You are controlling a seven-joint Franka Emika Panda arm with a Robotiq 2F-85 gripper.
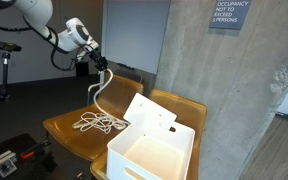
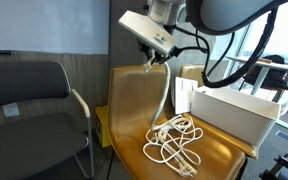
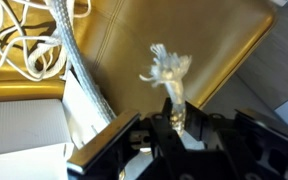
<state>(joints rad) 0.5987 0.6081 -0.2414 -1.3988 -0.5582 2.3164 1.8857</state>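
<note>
Next, my gripper lowers and tilts to point straight down, over the coil.
My gripper is raised above a tan leather chair and is shut on the end of a white rope. The rope hangs down from the jaws to a loose coil on the seat. In an exterior view the gripper holds the rope in front of the chair's backrest. In the wrist view the frayed rope end sticks out past the jaws, and the coil lies at the upper left.
A white open box stands on a neighbouring chair beside the coil; it also shows in an exterior view. A concrete pillar rises behind. A dark upholstered chair stands beside the tan leather one.
</note>
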